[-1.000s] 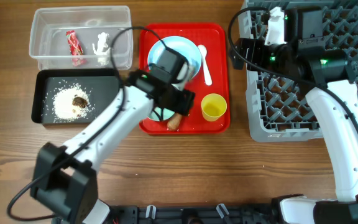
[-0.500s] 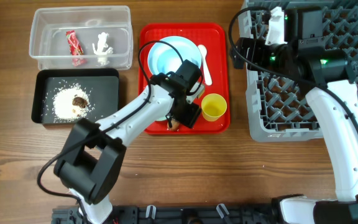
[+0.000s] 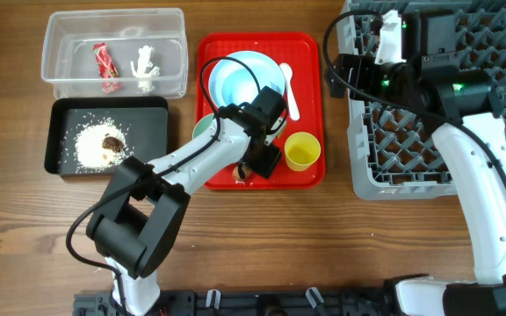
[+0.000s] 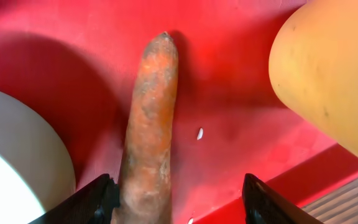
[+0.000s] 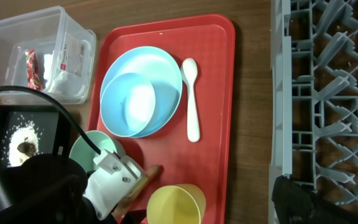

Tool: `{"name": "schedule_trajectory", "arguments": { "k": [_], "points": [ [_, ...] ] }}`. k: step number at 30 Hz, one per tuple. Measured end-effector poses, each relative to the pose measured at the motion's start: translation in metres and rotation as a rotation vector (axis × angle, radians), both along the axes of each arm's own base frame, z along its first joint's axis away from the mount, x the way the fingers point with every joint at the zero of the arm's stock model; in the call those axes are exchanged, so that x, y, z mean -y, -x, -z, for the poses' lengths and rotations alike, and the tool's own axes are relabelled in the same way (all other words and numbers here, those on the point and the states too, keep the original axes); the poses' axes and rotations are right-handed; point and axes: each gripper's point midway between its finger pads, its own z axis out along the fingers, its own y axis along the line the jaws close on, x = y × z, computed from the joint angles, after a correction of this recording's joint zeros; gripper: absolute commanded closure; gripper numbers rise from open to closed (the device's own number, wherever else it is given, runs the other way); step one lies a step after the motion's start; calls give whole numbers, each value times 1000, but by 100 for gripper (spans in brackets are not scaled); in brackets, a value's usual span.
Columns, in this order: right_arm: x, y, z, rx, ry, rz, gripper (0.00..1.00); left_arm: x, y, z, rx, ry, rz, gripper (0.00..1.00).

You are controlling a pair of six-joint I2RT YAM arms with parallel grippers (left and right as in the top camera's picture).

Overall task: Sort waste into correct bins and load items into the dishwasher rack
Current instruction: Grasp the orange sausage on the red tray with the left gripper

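Note:
My left gripper keeps low over the tray [image 3: 310,53] and closes across the carrot's near part next, since that part already lies between its open fingers.
The orange carrot piece [image 3: 245,174] lies on the red tray [image 3: 310,53] near its front edge, beside the yellow cup [image 3: 302,151]. My left gripper [image 4: 182,200] is open and low over the tray. The carrot [image 4: 151,124] lies between its fingers, against the left one, with the cup [image 4: 328,74] to the right. My right gripper [image 3: 348,74] is open and empty above the left edge of the grey dishwasher rack [image 3: 499,53]. A light-blue plate [image 3: 269,70] holding a light-blue bowl [image 3: 234,86], a pale-green bowl [image 3: 203,132] and a white spoon [image 3: 291,88] are on the tray.
The clear tub [image 3: 60,53] at the back left holds a red wrapper [image 3: 105,66] and a white scrap [image 3: 144,68]. The black tub [image 3: 60,114] in front of it holds rice crumbs [image 3: 90,147] and a brown lump [image 3: 112,141].
My left gripper has come down around the carrot. The right arm has not moved.

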Motion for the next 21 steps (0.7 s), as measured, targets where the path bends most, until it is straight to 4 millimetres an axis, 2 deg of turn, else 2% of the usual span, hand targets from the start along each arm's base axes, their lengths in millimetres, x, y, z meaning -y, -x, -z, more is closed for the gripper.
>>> {"name": "schedule_trajectory", "arguments": {
  "k": [3, 7, 11, 21],
  "points": [
    [0, 0, 0, -1, 0, 0, 0, 2, -3, 1, 9, 7, 0, 38],
    [0, 2, 1, -8, 3, -3, 0, 2, -2, 2, 7, 6, 4, 40],
    [0, 2, 1, -5, 8, -10, 0, 4, -1, 1, -1, 17, 9, 53],
    [0, 2, 1, -4, 10, -12, 0, 14, 4, 2, -29, 67, 23, 48]
  ]
}}
